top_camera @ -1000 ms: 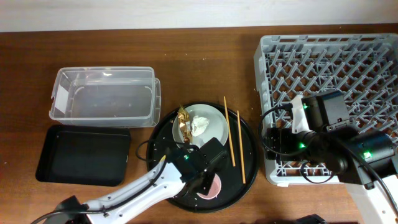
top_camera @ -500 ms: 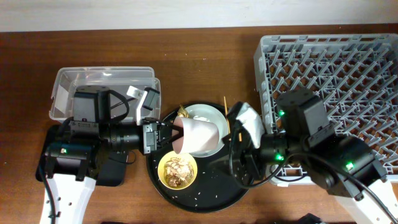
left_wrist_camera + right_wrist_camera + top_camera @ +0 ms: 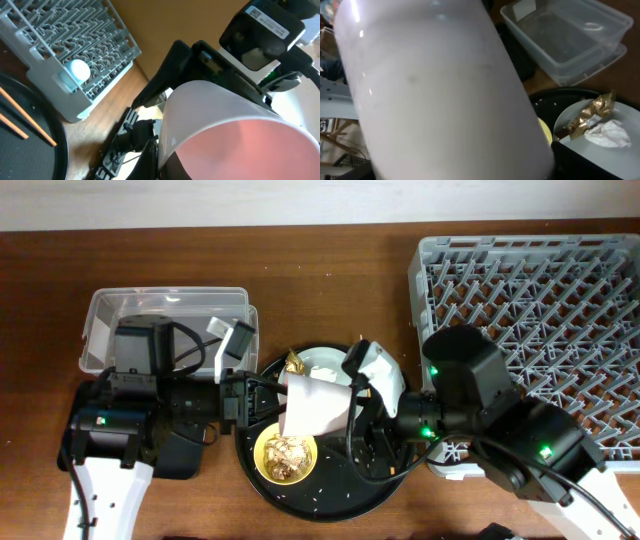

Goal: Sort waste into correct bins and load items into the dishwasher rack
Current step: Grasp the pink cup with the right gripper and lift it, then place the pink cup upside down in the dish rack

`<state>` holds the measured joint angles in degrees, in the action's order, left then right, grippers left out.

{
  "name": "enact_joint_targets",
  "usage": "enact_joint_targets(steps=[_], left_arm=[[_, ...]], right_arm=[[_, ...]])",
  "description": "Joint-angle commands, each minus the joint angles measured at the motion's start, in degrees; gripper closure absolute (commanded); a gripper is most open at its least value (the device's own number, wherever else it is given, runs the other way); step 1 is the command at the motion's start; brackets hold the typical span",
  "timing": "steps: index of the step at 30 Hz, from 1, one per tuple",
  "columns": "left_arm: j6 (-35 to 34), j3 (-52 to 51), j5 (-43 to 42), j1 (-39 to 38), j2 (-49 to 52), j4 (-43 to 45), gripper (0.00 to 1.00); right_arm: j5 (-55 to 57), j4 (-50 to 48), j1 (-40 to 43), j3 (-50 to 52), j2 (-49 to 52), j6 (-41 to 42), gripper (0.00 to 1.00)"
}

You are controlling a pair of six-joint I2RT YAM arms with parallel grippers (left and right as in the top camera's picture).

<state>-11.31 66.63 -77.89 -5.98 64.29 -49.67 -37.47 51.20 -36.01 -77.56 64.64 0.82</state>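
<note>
My right gripper moves in over the free white side (image 3: 339, 403) (image 3: 459, 120) of the pink cup next, before it closes. My left gripper holds the cup's rim.
The pink cup (image 3: 318, 408), white outside and pink inside (image 3: 250, 145), hangs on its side over the round tray between both grippers. My left gripper (image 3: 277, 395) is shut on its rim. My right gripper (image 3: 358, 412) is against its other side; the cup's white wall (image 3: 440, 90) fills that view and hides the jaws. The yellow bowl (image 3: 283, 457) holds brown scraps. The plate (image 3: 322, 363) carries the gold wrapper (image 3: 592, 112) and the napkin (image 3: 610, 134). Chopsticks (image 3: 15, 122) lie on the tray. The blue cup (image 3: 77, 70) sits in the rack (image 3: 540, 290).
The clear tub (image 3: 165, 330) stands at the back left and also shows in the right wrist view (image 3: 570, 30). The black rectangular tray (image 3: 75, 442) is mostly under my left arm. The round black tray (image 3: 340, 495) has crumbs on it.
The pink cup has left the round tray and is now held in the air. My right gripper came left from the rack up against it, and the cup tilted onto its side.
</note>
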Motion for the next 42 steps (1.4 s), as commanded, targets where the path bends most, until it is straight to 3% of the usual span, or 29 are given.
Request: enact_joint_targets(steps=[1, 3, 7, 9, 14, 17, 20, 21, 22, 24, 25, 26, 29, 33, 37, 39, 42], left_arm=[[1.2, 0.5, -4.9, -0.4, -0.5, 0.0, 0.99], [1.2, 0.5, -4.9, -0.4, -0.5, 0.0, 1.00], [1.2, 0.5, -3.0, -0.4, -0.5, 0.0, 1.00], [1.2, 0.5, -1.6, -0.4, -0.5, 0.0, 0.99], [1.2, 0.5, -2.5, -0.4, -0.5, -0.1, 0.99], [1.2, 0.5, -1.7, -0.4, -0.6, 0.0, 0.99], [1.2, 0.5, -1.6, -0.4, -0.6, 0.1, 0.99], [1.2, 0.5, -1.6, -0.4, -0.6, 0.2, 0.99], [1.2, 0.5, -1.6, -0.4, -0.6, 0.2, 0.87], [1.2, 0.5, 0.3, -0.4, -0.6, 0.2, 0.42], [1.2, 0.5, 4.0, -0.4, -0.6, -0.1, 0.13], [1.2, 0.5, 8.0, -0.4, -0.6, -0.9, 0.04], [1.2, 0.5, 22.3, -0.4, -0.6, -7.0, 0.01], [2.1, 0.5, 25.9, -0.4, -0.6, -9.8, 0.01], [2.2, 0.5, 25.9, -0.4, -0.6, -10.0, 0.01], [2.3, 0.5, 25.9, -0.4, -0.6, -10.4, 0.01], [3.6, 0.5, 25.9, -0.4, -0.6, -11.5, 0.01]], right_arm=[[-10.8, -0.8, 1.9, -0.5, 0.1, -8.1, 0.13], [-18.5, -2.4, 1.9, -0.5, 0.1, -9.9, 0.13], [-22.6, -5.5, 1.9, -0.5, 0.2, -9.7, 0.14], [-22.5, -5.6, 1.9, -0.5, 0.2, -9.1, 0.23], [-15.3, -8.6, 2.0, -0.5, 0.2, -4.4, 0.20], [-17.4, -8.6, 2.0, -0.5, 0.2, -4.4, 0.35], [-20.0, -8.5, 1.9, -0.5, 0.2, -4.4, 0.40], [-20.5, -8.3, 1.9, -0.5, 0.2, -4.4, 0.45], [-20.4, -8.0, 1.9, -0.5, 0.0, -4.4, 0.46], [-16.8, -7.1, 2.0, -0.5, -1.0, -4.4, 0.46], [-9.4, -5.2, 2.0, -0.6, -2.9, -4.3, 0.46], [-4.3, -4.0, 2.0, -0.8, -4.0, -2.6, 0.47], [32.0, 9.1, 2.0, -2.9, -11.0, 11.6, 0.49], [65.0, 28.4, 2.0, -3.1, -15.1, 30.4, 0.52], [68.6, 34.6, 2.4, -3.1, -13.1, 36.2, 0.54], [68.5, 36.1, 7.2, -3.1, -10.0, 36.1, 0.55], [59.6, 35.8, 21.9, -3.1, -2.7, 25.7, 0.58]])
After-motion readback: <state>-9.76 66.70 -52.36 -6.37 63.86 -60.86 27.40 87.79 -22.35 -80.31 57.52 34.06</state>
